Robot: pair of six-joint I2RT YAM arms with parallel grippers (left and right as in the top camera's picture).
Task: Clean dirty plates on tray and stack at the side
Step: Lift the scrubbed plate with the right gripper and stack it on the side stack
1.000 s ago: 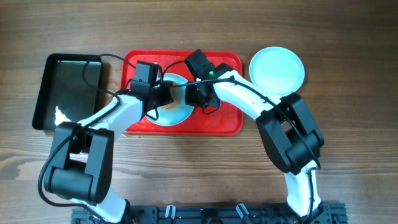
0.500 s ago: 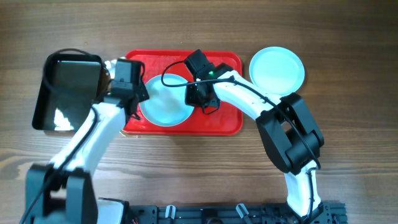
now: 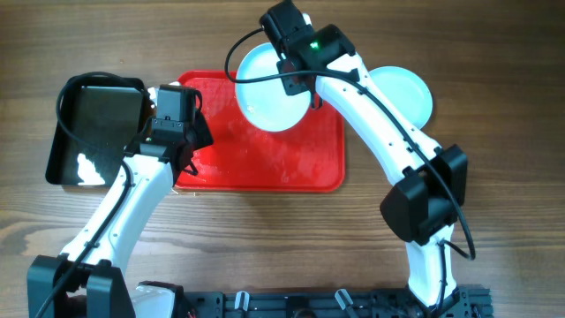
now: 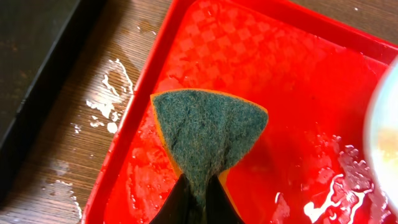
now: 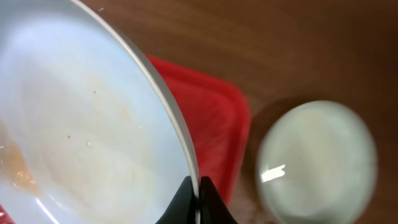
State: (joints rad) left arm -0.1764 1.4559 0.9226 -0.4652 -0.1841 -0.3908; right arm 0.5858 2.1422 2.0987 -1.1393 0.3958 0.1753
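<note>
My right gripper moves to the right in the overhead view next, lowers onto that plate [image 3: 406, 94] and releases, since a plate already lies beside the red tray [image 3: 265, 159].
My right gripper [image 5: 198, 190] is shut on the rim of a pale-blue plate [image 3: 269, 88], holding it in the air over the middle of the red tray's far edge [image 3: 265, 159]. In the right wrist view the held plate [image 5: 81, 124] shows faint orange smears. A second plate [image 3: 406, 88] lies on the table right of the tray, partly under my right arm. My left gripper [image 4: 199, 198] is shut on a green-faced sponge [image 4: 208, 130], which hangs over the tray's left edge [image 4: 134, 124].
A black tray [image 3: 88, 132] sits left of the red tray, close to my left arm. Water is splashed on the wood [image 4: 109, 106] between the two trays. The red tray's floor [image 4: 323, 186] is wet and streaked.
My right gripper has lifted the plate off the tray and carried it toward the far right. My left gripper drew the sponge off the plate to the tray's left edge.
</note>
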